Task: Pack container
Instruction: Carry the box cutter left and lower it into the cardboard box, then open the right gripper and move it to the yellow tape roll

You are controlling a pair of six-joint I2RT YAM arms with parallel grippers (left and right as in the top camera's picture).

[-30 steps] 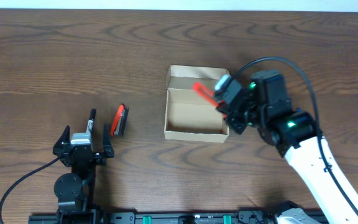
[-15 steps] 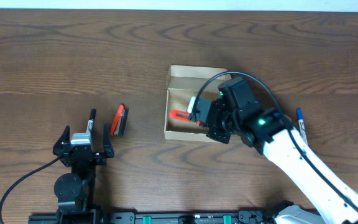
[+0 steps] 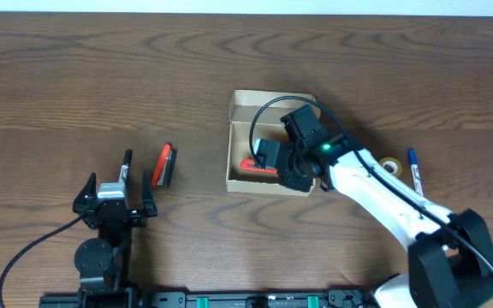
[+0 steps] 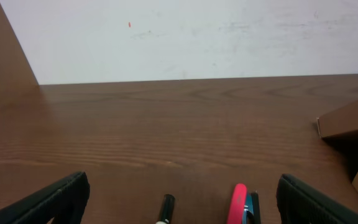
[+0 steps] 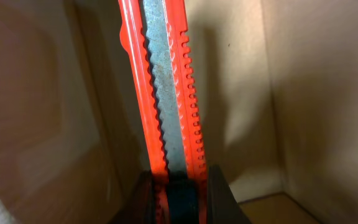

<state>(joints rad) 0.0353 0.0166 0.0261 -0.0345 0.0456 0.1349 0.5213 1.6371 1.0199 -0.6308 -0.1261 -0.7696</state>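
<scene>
My right gripper lowers toward the container's bottom by its front side [image 3: 252, 175] [image 5: 114, 102] next and releases the red utility knife, since that bottom lies just below my gripper.
The container [image 3: 240, 109] is an open tan cardboard box at the table's middle, its flap lid folded back. My right gripper [image 3: 270, 159] reaches down inside it, shut on a red utility knife [image 3: 252, 165] that lies low along the box's front wall. In the right wrist view the red utility knife [image 5: 163, 93] runs up from between the gripper [image 5: 182, 200] fingers, with the container's inner walls [image 5: 303, 93] around it. My left gripper [image 3: 114, 193] rests open near the front left, nothing between its fingers [image 4: 55, 198]. One corner of the container [image 4: 350, 118] shows at the right of the left wrist view.
A black marker [image 3: 127, 162] and a red-and-black tool [image 3: 167, 164] lie just beyond the left gripper; both the marker [image 4: 166, 208] and the red tool [image 4: 237, 204] show between its fingers. A tape roll [image 3: 389, 163] and a blue pen [image 3: 414, 169] lie right of the container.
The right arm has swung left and down, carrying the red utility knife from above the box's back rim into the box. The left arm has not moved.
</scene>
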